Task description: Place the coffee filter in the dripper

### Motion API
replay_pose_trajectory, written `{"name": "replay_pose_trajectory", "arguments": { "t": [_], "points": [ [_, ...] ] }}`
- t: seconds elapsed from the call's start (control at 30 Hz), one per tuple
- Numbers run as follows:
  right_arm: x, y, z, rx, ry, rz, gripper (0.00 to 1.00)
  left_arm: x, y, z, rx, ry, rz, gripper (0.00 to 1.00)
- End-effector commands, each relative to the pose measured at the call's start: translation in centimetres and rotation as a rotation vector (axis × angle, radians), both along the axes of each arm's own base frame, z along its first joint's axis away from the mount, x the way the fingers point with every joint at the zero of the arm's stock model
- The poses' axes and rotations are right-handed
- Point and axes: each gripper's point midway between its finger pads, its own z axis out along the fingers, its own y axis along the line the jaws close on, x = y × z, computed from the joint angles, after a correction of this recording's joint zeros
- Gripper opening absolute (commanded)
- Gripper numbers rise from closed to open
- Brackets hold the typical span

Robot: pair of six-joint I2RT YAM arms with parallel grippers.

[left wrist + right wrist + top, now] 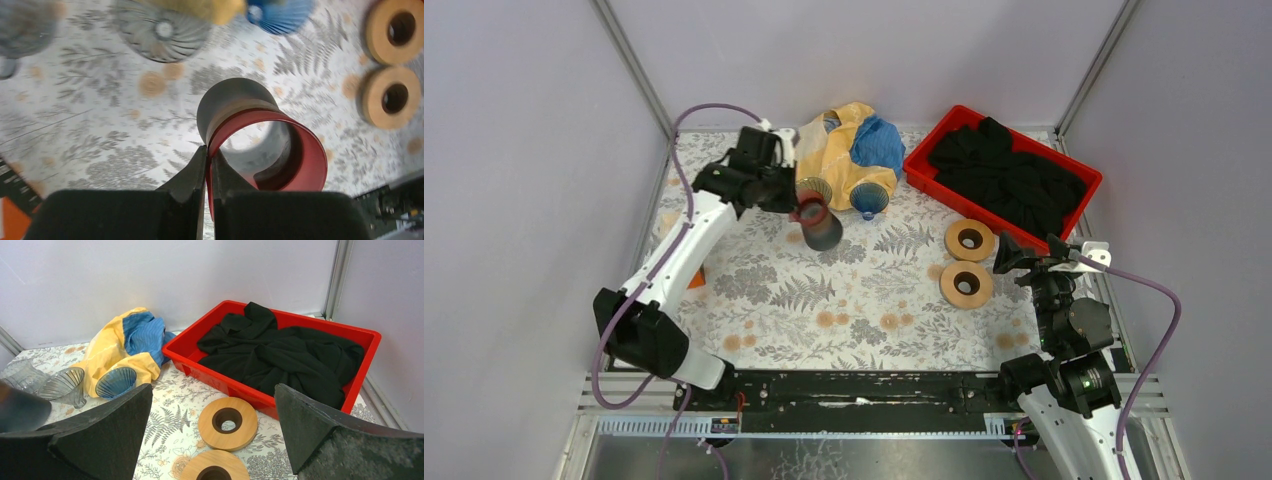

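I will next carry the cylinder away from the drippers with my left gripper and lower it there.
My left gripper (796, 208) (210, 150) is shut on the rim of a grey cylinder with a red inside (820, 226) (240, 100), holding it tilted well above the table. A clear ribbed glass dripper (814, 188) (162, 30) and a blue one (869, 200) (280, 12) stand just behind it. Both also show in the right wrist view, the clear one (65, 385) and the blue one (115, 381). I see no paper filter. My right gripper (1027, 258) (212, 390) is open and empty near two wooden rings (969, 240) (227, 422).
A yellow and blue cloth (844, 140) lies at the back. A red tray (924, 165) with a black cloth (1009, 175) stands at the back right. A second wooden ring (966, 284) lies nearer. Another clear dripper (22, 375) sits at the left. A small orange piece (696, 280) lies beside the left arm.
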Motion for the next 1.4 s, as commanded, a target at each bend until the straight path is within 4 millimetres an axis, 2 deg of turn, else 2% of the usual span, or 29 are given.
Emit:
{"name": "replay_pose_trajectory", "arguments": {
  "t": [0.0,0.27,0.4,0.53,0.9,1.37],
  "points": [
    [0.0,0.2,1.6,0.012,-0.054,0.012,0.99,-1.6,-5.4,0.1,-0.027,-0.02,-0.115,0.0],
    [0.0,0.2,1.6,0.009,-0.051,0.008,0.99,-4.8,-14.5,-2.5,0.016,-0.036,-0.32,0.0],
    [0.0,0.1,1.6,0.006,-0.048,0.005,0.99,-5.9,-17.5,-4.0,0.085,-0.049,-0.407,0.0],
    [0.1,0.2,1.5,0.006,-0.047,0.007,0.99,-6.3,-19.6,-5.0,0.111,-0.059,-0.466,0.0],
    [0.2,0.2,1.4,0.001,-0.037,0.008,0.99,-5.2,-22.3,-6.3,0.12,-0.117,-0.556,0.0],
    [0.3,0.2,1.2,-0.003,-0.032,0.008,0.99,-3.3,-23.6,-8.6,0.203,-0.158,-0.649,0.02]
  ]
}}
